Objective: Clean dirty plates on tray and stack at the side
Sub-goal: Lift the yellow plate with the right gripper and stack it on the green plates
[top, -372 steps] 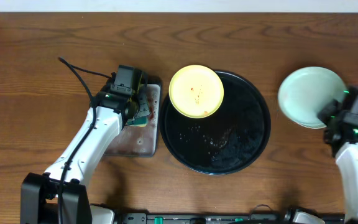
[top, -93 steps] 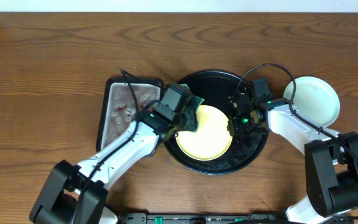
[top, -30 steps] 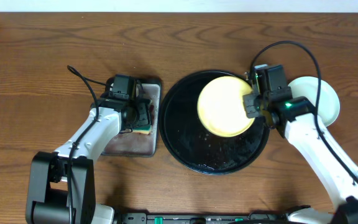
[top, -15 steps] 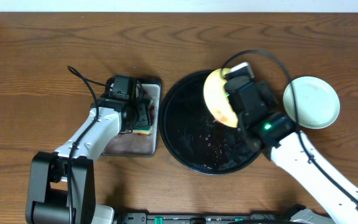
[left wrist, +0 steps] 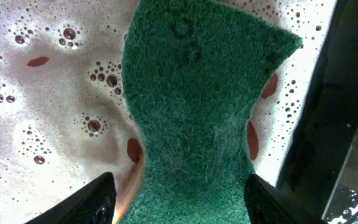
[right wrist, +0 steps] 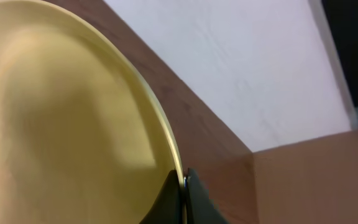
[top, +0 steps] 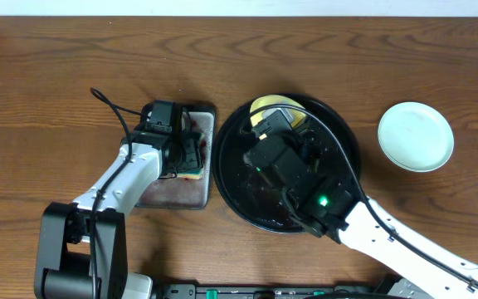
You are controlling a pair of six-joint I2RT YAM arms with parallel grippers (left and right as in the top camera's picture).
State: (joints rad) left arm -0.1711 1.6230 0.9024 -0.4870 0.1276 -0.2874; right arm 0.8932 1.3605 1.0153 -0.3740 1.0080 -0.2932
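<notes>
Next, my right gripper swings to the right in the overhead view, levels the yellow plate [top: 279, 105] over the pale mint plates and releases it, because its face looks clean.
A pale yellow plate [top: 279, 105] hangs tilted on edge above the far side of the round black tray [top: 237, 181]. My right gripper [top: 285, 123] is shut on its rim. In the right wrist view the two fingers pinch the rim at my gripper [right wrist: 184, 180], and the plate's face [right wrist: 61, 124] looks free of sauce. Pale mint plates [top: 416, 136] rest on the table to the tray's right. My left gripper [top: 187, 154] hangs over the silver tray [top: 173, 195], open, its fingers either side of a green sponge [left wrist: 197, 112] at the gripper [left wrist: 185, 200].
The silver tray holds pinkish soapy water [left wrist: 55, 93] with red specks. Wet droplets and streaks lie on the black tray's floor. My raised right arm [top: 338, 218] hides much of the black tray from above. A white wall runs along the table's far edge.
My right arm has lifted the yellow plate off the tray and tipped it on edge. The left arm has come down and opened its gripper.
</notes>
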